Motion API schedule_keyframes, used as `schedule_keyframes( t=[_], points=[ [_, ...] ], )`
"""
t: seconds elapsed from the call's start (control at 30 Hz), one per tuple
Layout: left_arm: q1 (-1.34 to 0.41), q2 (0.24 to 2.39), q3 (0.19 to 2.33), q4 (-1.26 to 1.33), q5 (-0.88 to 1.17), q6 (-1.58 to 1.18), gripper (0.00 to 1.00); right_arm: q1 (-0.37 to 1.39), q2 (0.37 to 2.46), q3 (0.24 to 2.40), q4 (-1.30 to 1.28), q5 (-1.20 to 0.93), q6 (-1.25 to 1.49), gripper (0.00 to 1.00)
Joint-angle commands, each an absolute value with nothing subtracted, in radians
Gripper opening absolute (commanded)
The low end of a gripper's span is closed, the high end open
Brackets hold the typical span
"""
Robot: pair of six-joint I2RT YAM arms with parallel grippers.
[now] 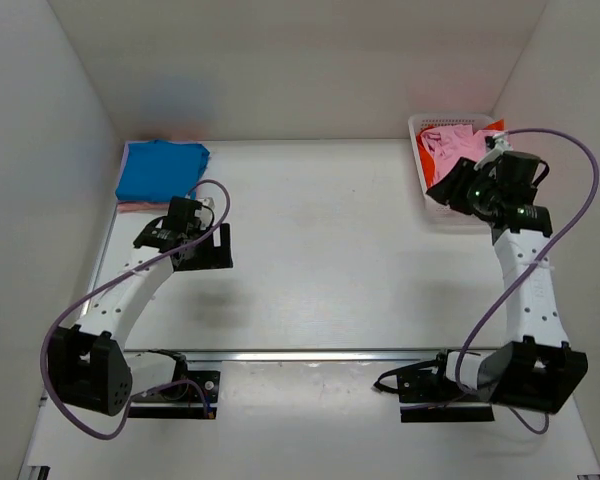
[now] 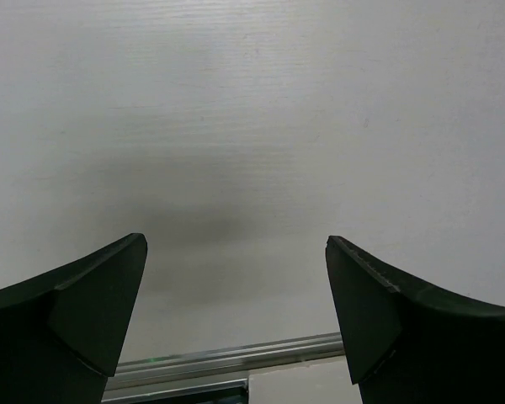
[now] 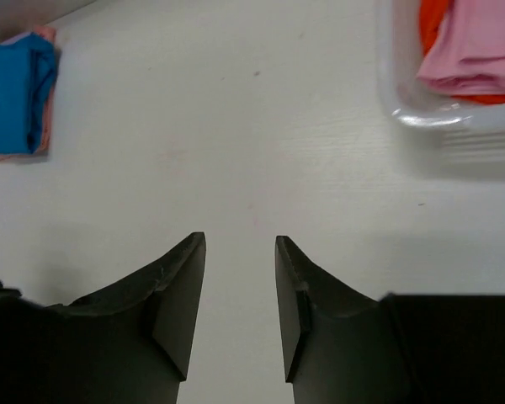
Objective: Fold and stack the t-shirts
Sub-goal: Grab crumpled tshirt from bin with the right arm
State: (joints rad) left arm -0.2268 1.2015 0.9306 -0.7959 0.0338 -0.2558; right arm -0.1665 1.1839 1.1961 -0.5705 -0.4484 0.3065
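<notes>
My right gripper reaches outward and descends into the basket next, as the middle of the pink t-shirt point(image 1: 450, 145) point(image 3: 498, 38) lies outward and below it, atop the orange one.
A folded bright blue t-shirt point(image 1: 162, 170) lies at the back left corner on top of a pinkish folded layer point(image 1: 140, 207); both also show in the right wrist view point(image 3: 13, 93). A crumpled light pink t-shirt point(image 1: 450, 145) and an orange t-shirt point(image 1: 495, 125) lie in the white basket point(image 1: 418, 125) at the back right. My left gripper point(image 1: 205, 250) is wide open and empty over bare table point(image 2: 236, 252), just in front of the blue shirt. My right gripper point(image 1: 442, 190) is open with a narrow gap and empty point(image 3: 240, 240), at the basket's near left side.
White walls close in the table on the left, back and right. A metal rail point(image 1: 310, 353) runs across the near side between the arm bases. In the right wrist view the basket's rim point(image 3: 421, 109) holds the pink shirt point(image 3: 488, 50) and the orange shirt point(image 3: 433, 25).
</notes>
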Motion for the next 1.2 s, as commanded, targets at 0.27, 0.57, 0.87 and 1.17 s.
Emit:
schedule_keyframes(
  t=[0.27, 0.57, 0.87, 1.17],
  points=[
    [-0.207, 1.059, 0.907, -0.548, 0.16, -0.224, 0.99, -0.262, 1.74, 1.641, -0.502, -0.281, 0.158, 0.44],
    [-0.186, 0.997, 0.905, -0.497, 0.068, -0.147, 0.95, -0.295, 2.277, 2.184, -0.59, -0.218, 0.106, 0.45],
    [-0.184, 1.069, 0.879, -0.451, 0.09, -0.144, 0.44, -0.281, 2.585, 2.479, -0.738, -0.107, 0.095, 0.63],
    [-0.186, 1.085, 0.862, -0.425, 0.134, -0.161, 0.0, -0.285, 2.557, 2.453, -0.776, -0.212, 0.109, 0.0]
  ],
)
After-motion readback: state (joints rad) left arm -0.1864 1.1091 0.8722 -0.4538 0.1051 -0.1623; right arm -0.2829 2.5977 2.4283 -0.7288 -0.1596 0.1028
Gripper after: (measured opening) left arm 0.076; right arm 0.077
